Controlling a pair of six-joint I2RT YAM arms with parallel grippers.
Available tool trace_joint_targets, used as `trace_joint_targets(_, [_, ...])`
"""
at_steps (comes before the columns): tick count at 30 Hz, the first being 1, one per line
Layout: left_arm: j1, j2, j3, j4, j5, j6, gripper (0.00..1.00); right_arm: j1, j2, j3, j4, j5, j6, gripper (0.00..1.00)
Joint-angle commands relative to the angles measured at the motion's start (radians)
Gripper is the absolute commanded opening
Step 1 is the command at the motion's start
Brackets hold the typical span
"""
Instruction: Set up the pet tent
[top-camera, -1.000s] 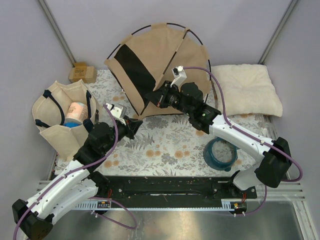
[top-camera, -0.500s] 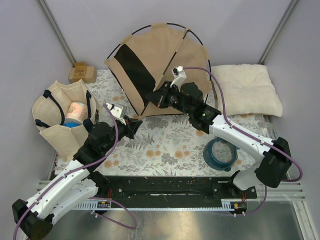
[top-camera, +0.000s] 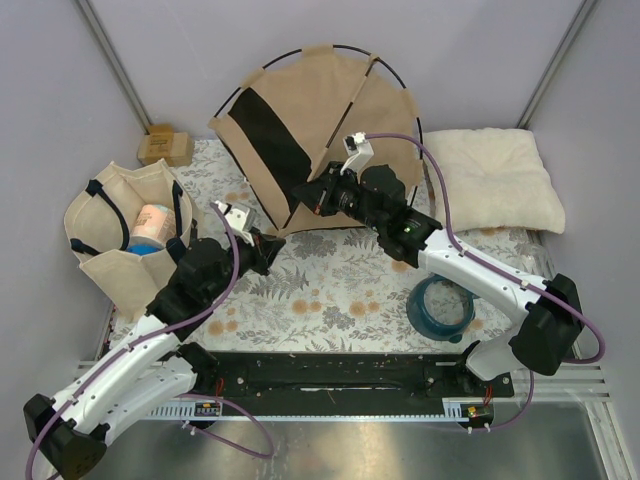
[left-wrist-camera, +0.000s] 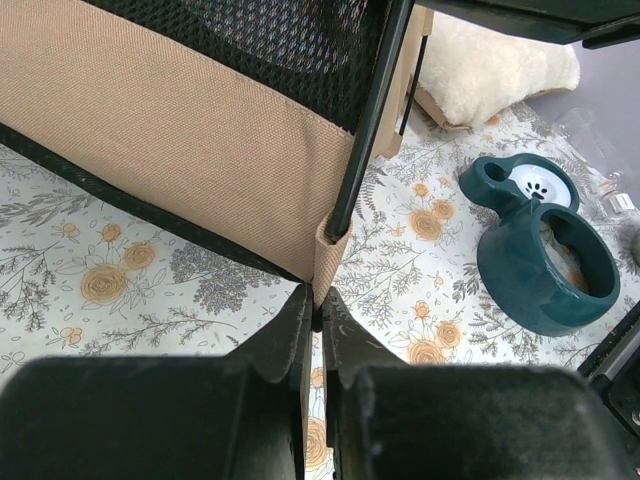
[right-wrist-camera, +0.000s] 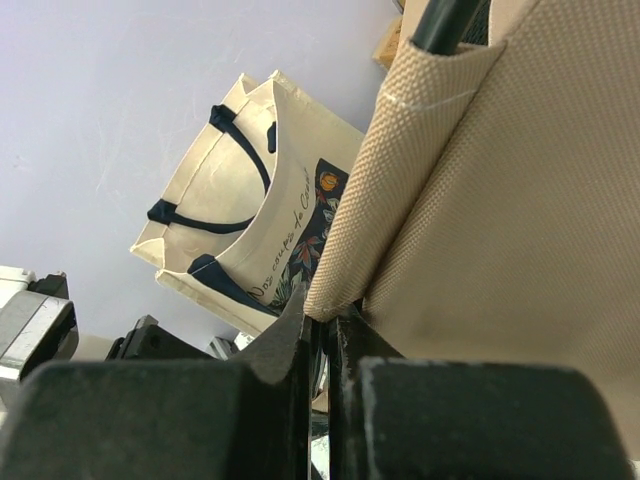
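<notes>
The folded edge goes down and back with my right gripper next, then comes free, as the clear floral mat before the tent is below and nearer my base.
The pet tent (top-camera: 320, 120) is tan canvas with a black mesh panel and thin dark poles, and it stands tilted at the back middle of the floral mat. My left gripper (top-camera: 270, 250) is at its near left corner. In the left wrist view the gripper (left-wrist-camera: 318, 300) is shut on the tan corner tab (left-wrist-camera: 332, 250) where a dark pole (left-wrist-camera: 365, 130) enters. My right gripper (top-camera: 305, 192) is at the tent's lower edge. In the right wrist view it (right-wrist-camera: 325, 318) is shut on a tan webbing tab (right-wrist-camera: 370, 230) of the tent below a pole end (right-wrist-camera: 440, 20).
A beige tote bag (top-camera: 130, 235) with dark straps stands at the left. A cream pillow (top-camera: 495, 180) lies at the back right. A teal pet bowl (top-camera: 440, 308) sits under the right arm. A small cardboard box (top-camera: 165, 148) is at the back left.
My left wrist has shifted slightly up and toward the tent. The right arm and the tent look unchanged.
</notes>
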Motion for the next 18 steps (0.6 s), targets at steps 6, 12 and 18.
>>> trace_joint_targets(6, [-0.005, 0.022, 0.095, -0.017, 0.052, 0.028, 0.0, 0.007, 0.009, 0.02, 0.084, 0.054, -0.142, 0.0])
trace_joint_targets(12, [-0.005, 0.06, 0.155, -0.034, 0.062, 0.054, 0.0, 0.032, 0.007, 0.009, 0.078, -0.071, -0.184, 0.0])
trace_joint_targets(18, [-0.005, 0.069, 0.191, -0.057, 0.07, 0.064, 0.0, 0.035, 0.003, -0.037, 0.006, 0.041, -0.219, 0.0])
